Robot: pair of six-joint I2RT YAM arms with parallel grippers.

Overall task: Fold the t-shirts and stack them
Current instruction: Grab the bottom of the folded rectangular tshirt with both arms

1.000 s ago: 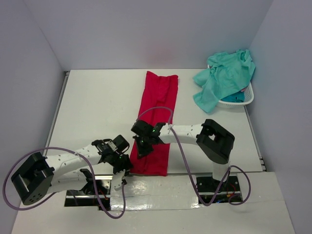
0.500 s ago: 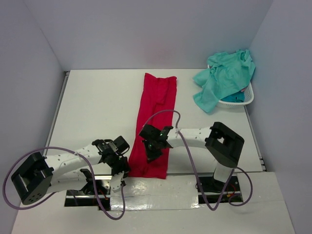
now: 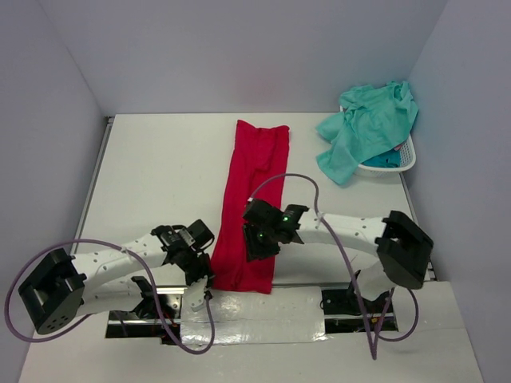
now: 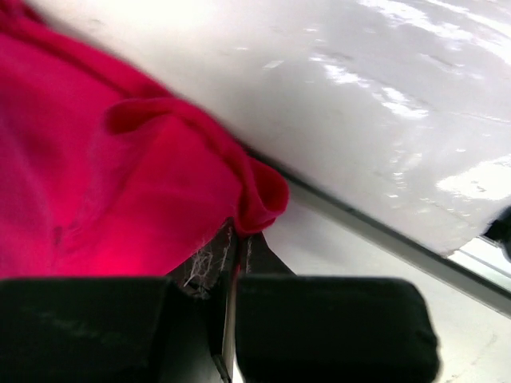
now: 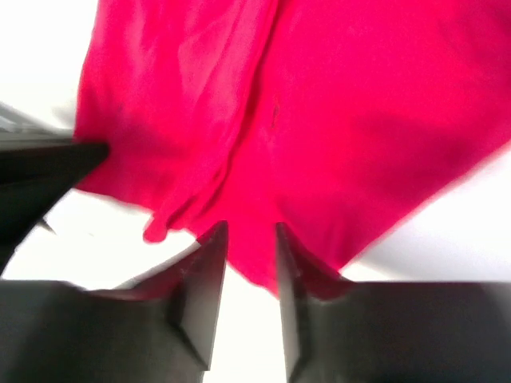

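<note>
Next, my left gripper rises, carries the red t-shirt's corner outward onto the t-shirt's far part (image 3: 243,151) and releases it there, as the t-shirt is still stretched out long.
The crimson red t-shirt (image 3: 255,179) lies as a long narrow strip down the middle of the table, also filling the left wrist view (image 4: 96,183) and the right wrist view (image 5: 359,104). My left gripper (image 3: 206,274) (image 4: 238,233) is shut on the red t-shirt's near left corner, at the table's front edge. My right gripper (image 3: 257,239) (image 5: 251,233) hovers over the strip's near part, fingers apart, holding nothing. A mint-teal t-shirt (image 3: 369,120) is draped over the basket, with a darker teal-blue one (image 3: 389,159) showing beneath it.
A white lattice basket (image 3: 406,164) stands at the back right corner. Grey walls close in the table on three sides. A metal rail (image 4: 399,247) runs along the near edge by my left gripper.
My right gripper has opened and let go of the red t-shirt, and its arm has swung to the right. The left gripper has stayed shut on the corner.
</note>
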